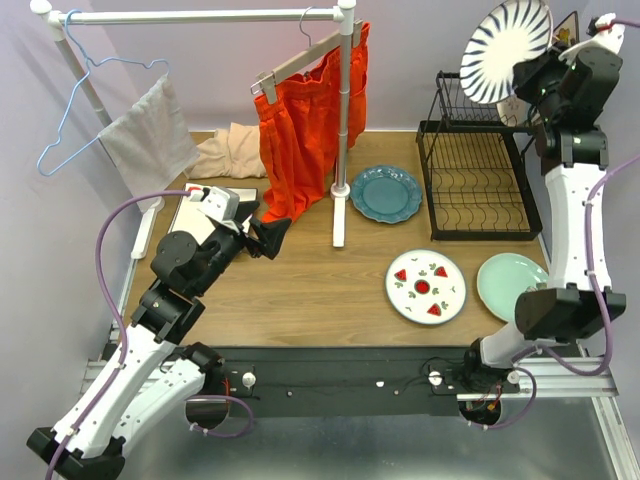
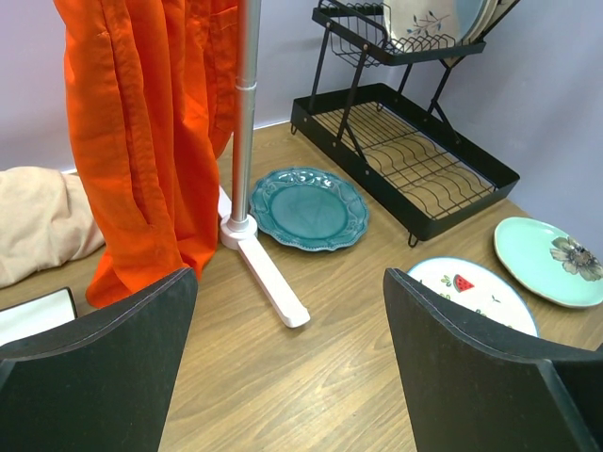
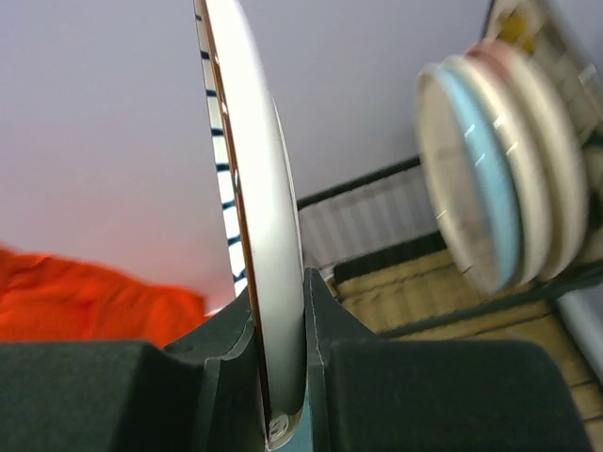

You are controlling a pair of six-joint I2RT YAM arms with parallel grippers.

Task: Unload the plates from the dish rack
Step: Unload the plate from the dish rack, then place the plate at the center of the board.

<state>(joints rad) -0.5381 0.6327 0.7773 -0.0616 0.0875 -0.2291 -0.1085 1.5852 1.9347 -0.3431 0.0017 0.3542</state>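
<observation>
The robot's right gripper should move back and down next, tilting its plate flatter over the white plate with red fruit [image 1: 425, 286] to let it go there, since that white plate lies uncovered.
My right gripper [image 1: 528, 78] is shut on the rim of a blue-striped white plate [image 1: 505, 48], holding it upright in the air above the black wire dish rack [image 1: 478, 185]. In the right wrist view both fingers [image 3: 334, 320] press the plate's edge [image 3: 256, 198]. Several more plates [image 3: 490, 160] stand in the rack's upper shelf behind it. On the table lie a teal plate [image 1: 385, 193], a white plate with red fruit [image 1: 425, 286] and a pale mint plate [image 1: 510, 285]. My left gripper [image 1: 270, 238] hovers open and empty over the wood, left of the plates.
A white clothes rail [image 1: 342, 120] stands mid-table with an orange garment [image 1: 300, 130]; its foot [image 2: 268, 273] reaches toward the left gripper. A blue hanger with grey cloth [image 1: 145, 135] and a beige cloth [image 1: 225, 150] lie back left. A white square object [image 1: 190, 215] sits under the left arm.
</observation>
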